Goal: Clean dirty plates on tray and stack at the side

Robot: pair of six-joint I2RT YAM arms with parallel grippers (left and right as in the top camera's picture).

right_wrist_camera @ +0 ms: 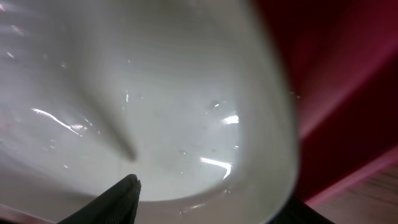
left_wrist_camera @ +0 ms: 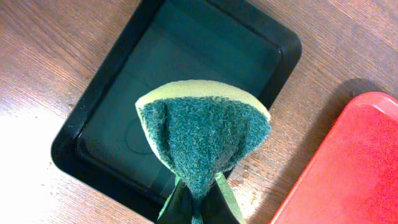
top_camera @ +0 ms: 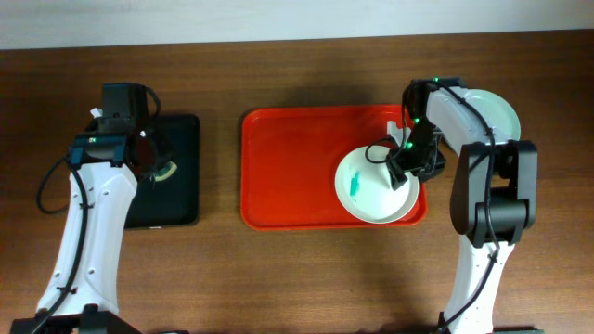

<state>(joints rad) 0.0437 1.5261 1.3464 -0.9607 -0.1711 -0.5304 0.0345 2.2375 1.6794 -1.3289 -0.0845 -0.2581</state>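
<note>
Next, my left gripper will go across the smeared plate, then return and lower to release the sponge (left_wrist_camera: 202,137) in the black tray (left_wrist_camera: 134,160), as that lies below it.
The red tray (top_camera: 288,167) lies mid-table. At its right end a pale plate (top_camera: 369,190) with a teal smear rests on the tray itself (top_camera: 394,219). My right gripper (top_camera: 406,165) is at the smeared plate's right rim. In the right wrist view the plate (right_wrist_camera: 155,93) fills the frame and the gripper (right_wrist_camera: 211,208) has a finger on each side of the rim. A pale mint green plate (top_camera: 494,111) lies on the table right of the tray, partly under the right arm. My left gripper (top_camera: 153,165) is shut on a green and yellow sponge (left_wrist_camera: 202,137).
A smaller black tray (top_camera: 181,199) lies at the left under the sponge, and also shows in the left wrist view (left_wrist_camera: 112,81). The red tray's corner (left_wrist_camera: 348,168) is to its right. The table is brown wood.
</note>
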